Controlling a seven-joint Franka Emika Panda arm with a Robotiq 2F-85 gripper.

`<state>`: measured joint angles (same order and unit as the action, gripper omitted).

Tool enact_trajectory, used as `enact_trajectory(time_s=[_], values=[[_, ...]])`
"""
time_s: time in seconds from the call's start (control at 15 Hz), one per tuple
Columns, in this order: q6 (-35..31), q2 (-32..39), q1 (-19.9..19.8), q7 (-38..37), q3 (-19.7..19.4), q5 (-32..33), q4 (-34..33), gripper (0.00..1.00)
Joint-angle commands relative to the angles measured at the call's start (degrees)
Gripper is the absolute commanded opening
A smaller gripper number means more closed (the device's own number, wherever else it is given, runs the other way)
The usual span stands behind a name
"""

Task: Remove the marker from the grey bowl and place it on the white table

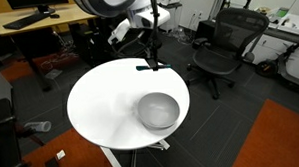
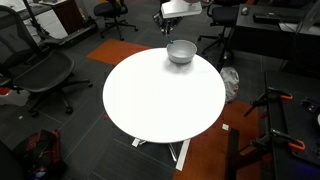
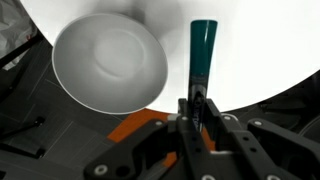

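Observation:
The gripper lowers the teal-green marker (image 1: 145, 67) onto the bare white table beside the grey bowl next and releases it, as that patch lies clear outside the bowl's rim.
The grey bowl (image 3: 110, 60) is empty and stands on the white table (image 1: 100, 100), near its edge; it shows in both exterior views (image 1: 158, 110) (image 2: 181, 51). My gripper (image 3: 197, 105) is shut on the teal-green marker (image 3: 202, 50), which sticks out past the fingers over the tabletop beside the bowl. In an exterior view the gripper (image 1: 153, 59) hangs low over the table's far edge with the marker (image 1: 145, 67) at its tip. In an exterior view the gripper (image 2: 165, 21) is just beyond the bowl, and the marker shows there as a small teal stub below the fingers, at the bowl's rim.
Black office chairs (image 1: 223, 46) (image 2: 45, 75) stand around the table. Tan wooden desks (image 1: 32, 23) are behind it. The floor is dark carpet with orange patches (image 1: 281, 134). A tripod and cables (image 2: 275, 120) stand beside the table.

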<state>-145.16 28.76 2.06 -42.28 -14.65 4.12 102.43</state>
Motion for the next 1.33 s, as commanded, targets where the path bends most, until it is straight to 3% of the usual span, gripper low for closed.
enact_trajectory(time_s=[0.0, 0.27, 0.93, 1.27], values=[[-1.31, 5.11, -1.83, 0.80, 0.25, -0.44, -5.90, 0.05], [0.26, 10.05, -3.12, 2.80, 1.12, -1.31, -11.06, 0.05], [1.82, 18.04, -4.30, 19.49, 5.17, -2.47, -18.51, 0.05], [4.78, 21.61, -4.78, 23.76, 6.45, -2.88, -22.48, 0.05]])
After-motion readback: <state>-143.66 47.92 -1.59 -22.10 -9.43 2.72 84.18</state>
